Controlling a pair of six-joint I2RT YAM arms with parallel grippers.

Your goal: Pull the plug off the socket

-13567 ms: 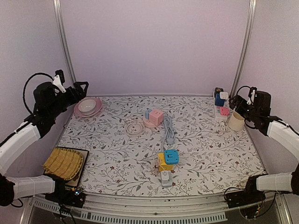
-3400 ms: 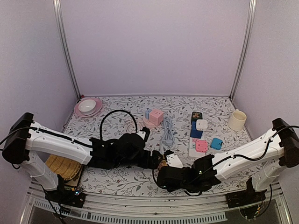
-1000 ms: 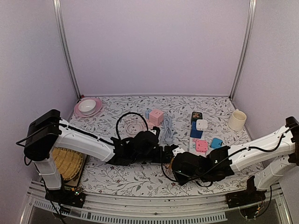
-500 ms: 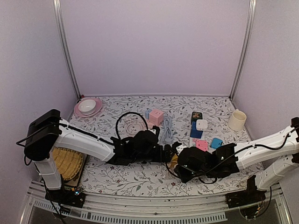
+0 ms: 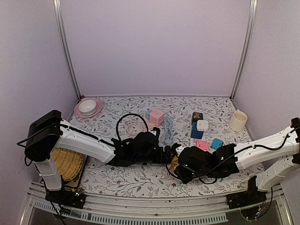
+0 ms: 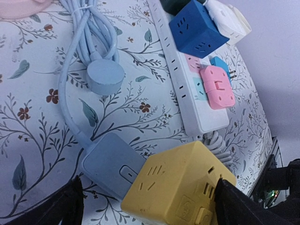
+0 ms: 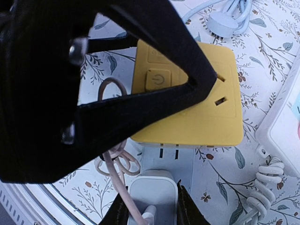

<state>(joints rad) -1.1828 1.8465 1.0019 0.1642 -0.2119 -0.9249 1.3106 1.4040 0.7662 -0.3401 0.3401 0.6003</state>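
My right gripper will lift past the power strip and then go down to release the plug, because the tabletop by the mug is to the strip's right in the top view.
The white plug [image 7: 158,194], with a pinkish cable, sits between the fingers of my right gripper [image 7: 152,208], which is shut on it. The plug lies against a pale blue socket block [image 7: 169,157] with two slots; its prongs are hidden. A yellow socket cube [image 7: 197,117] sits against that block. My left gripper [image 6: 150,199] is open and straddles the yellow cube [image 6: 180,185], with the pale blue block [image 6: 110,166] beside it. From above, both grippers meet low in the middle, the left [image 5: 168,153] and the right [image 5: 182,165], hiding the plug.
A white power strip [image 6: 187,101] carrying a blue cube [image 6: 194,28] and a pink plug [image 6: 216,86] lies just right of the socket. A coiled blue cable [image 5: 167,129], pink cube [image 5: 156,117], pink plate [image 5: 87,108], cream mug [image 5: 237,120] and woven mat [image 5: 65,161] stand around.
Over the last second my right arm shifted a little to the right with the plug in its fingers, then held still. The left arm has hardly moved in that last second.
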